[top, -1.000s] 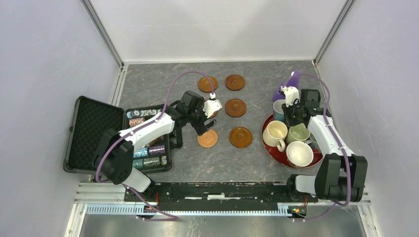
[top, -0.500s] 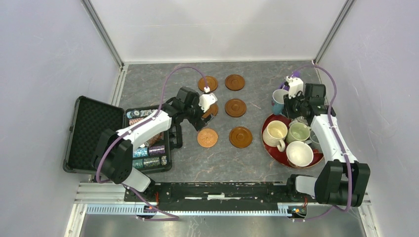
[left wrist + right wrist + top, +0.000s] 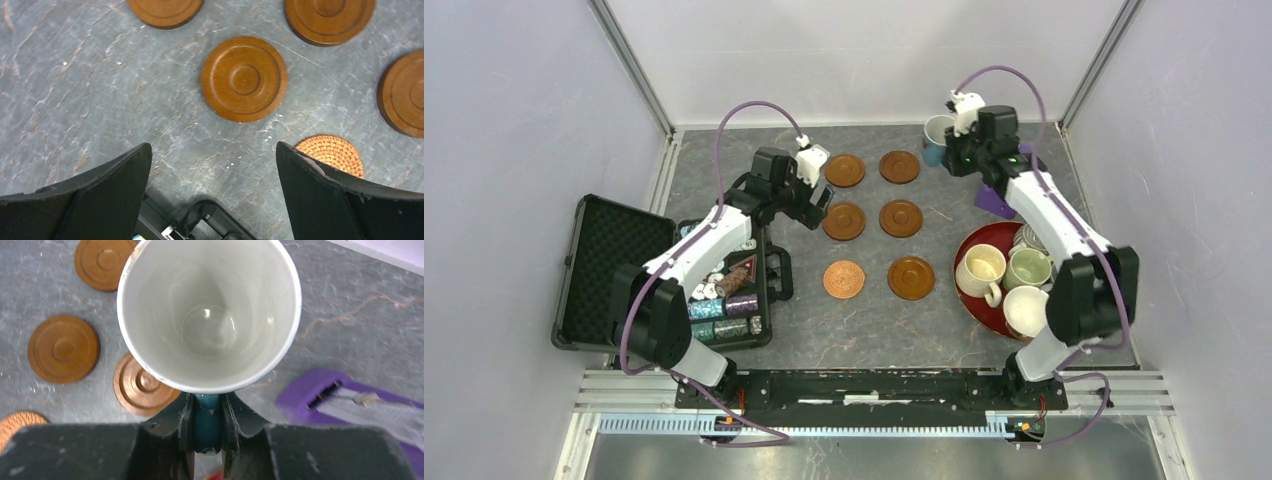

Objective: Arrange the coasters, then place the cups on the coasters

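The far coaster closest to the blue cup [image 3: 937,138] is empty, so my right gripper will move across over that coaster next, then down to release the cup there.
Six round brown coasters lie in two columns mid-table, among them the far pair [image 3: 844,170] [image 3: 900,167] and the lighter copper one [image 3: 844,279]. My left gripper [image 3: 812,208] [image 3: 214,160] stands wide open and holds nothing, just left of the middle-left coaster [image 3: 844,221] [image 3: 244,79]. My right gripper [image 3: 959,150] [image 3: 207,405] is shut on the handle of the blue cup [image 3: 937,138] [image 3: 209,315], whose white inside faces up, held at the back right of the far-right coaster. Cream [image 3: 980,270], pale green [image 3: 1028,268] and white [image 3: 1029,312] cups sit on the red tray [image 3: 969,300].
A striped cup [image 3: 1027,237] is half hidden behind my right arm on the tray. A purple object [image 3: 999,195] [image 3: 345,400] lies under that arm. An open black case of poker chips [image 3: 724,290] sits left, its lid [image 3: 609,270] flat beside it.
My right arm has carried the blue cup from beside the tray to the back, toward the coasters. My left gripper has drawn back from the copper coaster toward the far left.
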{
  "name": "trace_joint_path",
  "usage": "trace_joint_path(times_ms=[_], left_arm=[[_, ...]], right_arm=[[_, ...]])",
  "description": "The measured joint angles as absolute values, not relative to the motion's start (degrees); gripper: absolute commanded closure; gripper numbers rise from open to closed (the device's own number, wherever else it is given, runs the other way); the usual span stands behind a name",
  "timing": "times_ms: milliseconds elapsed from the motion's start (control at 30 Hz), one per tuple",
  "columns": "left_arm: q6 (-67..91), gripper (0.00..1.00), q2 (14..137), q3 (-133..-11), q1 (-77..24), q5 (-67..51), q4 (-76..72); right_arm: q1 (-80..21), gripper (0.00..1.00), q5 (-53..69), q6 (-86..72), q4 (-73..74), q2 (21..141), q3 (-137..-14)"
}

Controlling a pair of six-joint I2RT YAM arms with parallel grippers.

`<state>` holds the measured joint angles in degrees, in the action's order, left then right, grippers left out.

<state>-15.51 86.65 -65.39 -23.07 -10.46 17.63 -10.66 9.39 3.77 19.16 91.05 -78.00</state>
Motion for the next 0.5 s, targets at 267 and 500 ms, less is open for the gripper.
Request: trace_joint_path(times_ms=[267, 500], left_arm=[[-13.93, 0.00, 86.54, -65.93, -18.74, -8.01, 17.72], [-13.91, 0.00, 84.66, -65.78, -17.58, -7.16, 17.91]], right_arm=[[-16.91, 1.00, 4.73, -1.80, 16.34, 107.37, -91.50], [-17.34, 1.00, 7.05, 1.02, 15.94, 116.81, -98.41]])
